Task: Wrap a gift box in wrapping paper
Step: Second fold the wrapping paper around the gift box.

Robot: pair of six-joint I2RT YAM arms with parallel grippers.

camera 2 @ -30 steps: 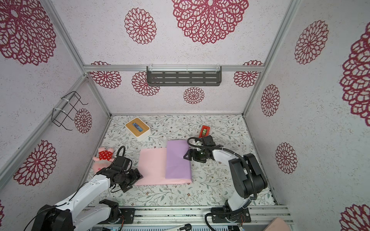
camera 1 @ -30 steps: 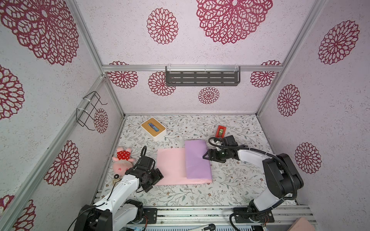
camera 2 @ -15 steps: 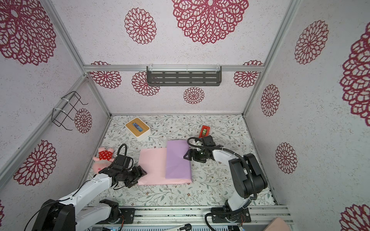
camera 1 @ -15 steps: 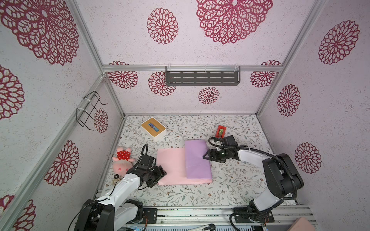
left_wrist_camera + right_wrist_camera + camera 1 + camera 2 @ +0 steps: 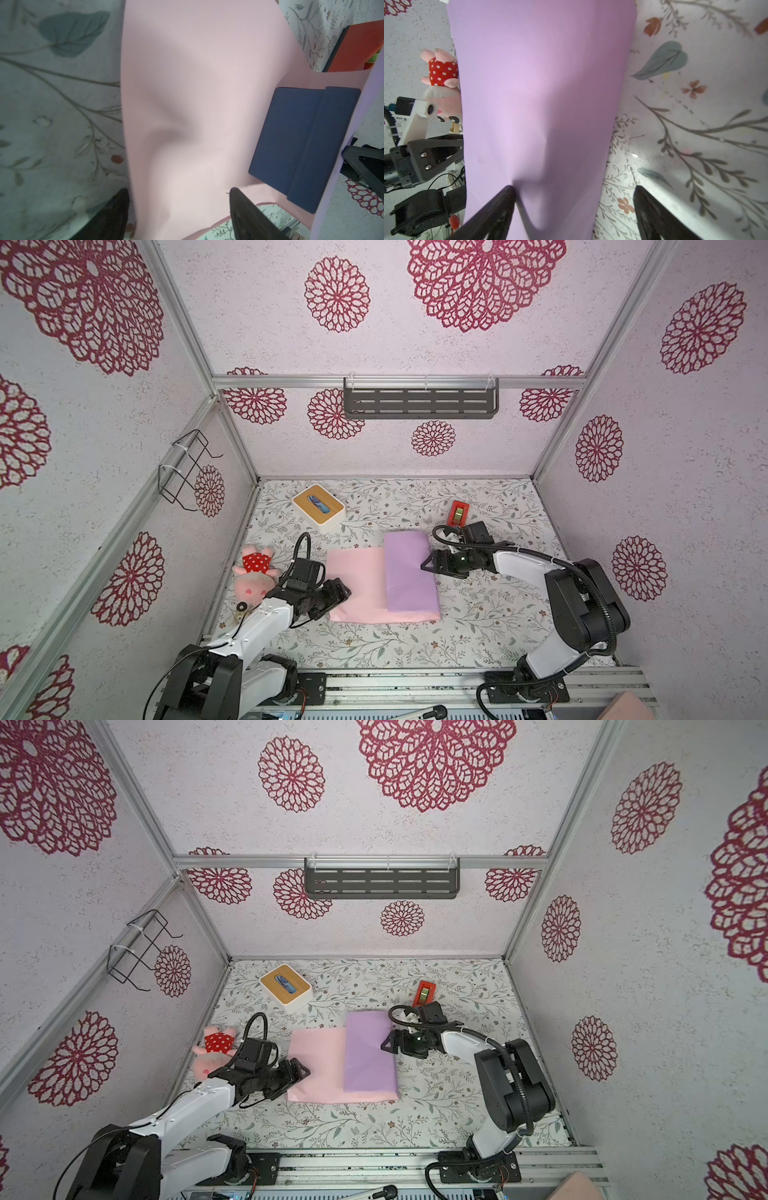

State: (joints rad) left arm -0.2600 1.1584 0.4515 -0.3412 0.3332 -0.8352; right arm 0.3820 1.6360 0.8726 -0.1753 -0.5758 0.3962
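My left gripper slides outward to the middle of the wrapping paper's raised pink edge (image 5: pixel 329 568) (image 5: pixel 124 76) next and closes there, since its open fingers already straddle that edge.
The wrapping paper (image 5: pixel 357 589) lies mid-table, pink face up, and its right part is folded over as a lilac flap (image 5: pixel 409 572). In both top views this flap hides the gift box. The left wrist view shows the navy gift box (image 5: pixel 301 141) on the pink sheet under the flap. My left gripper (image 5: pixel 340 591) (image 5: pixel 179 199) is open at the sheet's left edge, and the raised pink edge runs between its fingers. My right gripper (image 5: pixel 430 564) (image 5: pixel 574 193) is open at the flap's right side. One fingertip (image 5: pixel 506 197) presses the lilac paper and the other is over the table.
A white tissue box with a wooden top (image 5: pixel 318 506) stands at the back left. A red tape dispenser (image 5: pixel 458 512) sits just behind my right gripper. A pink plush toy (image 5: pixel 254 576) lies beside my left arm. On the walls hang a dark shelf (image 5: pixel 419 400) and a wire rack (image 5: pixel 187 468).
My left gripper has slid right onto the pink sheet's left edge and its jaws have narrowed a little. The right arm and the lilac flap have not moved.
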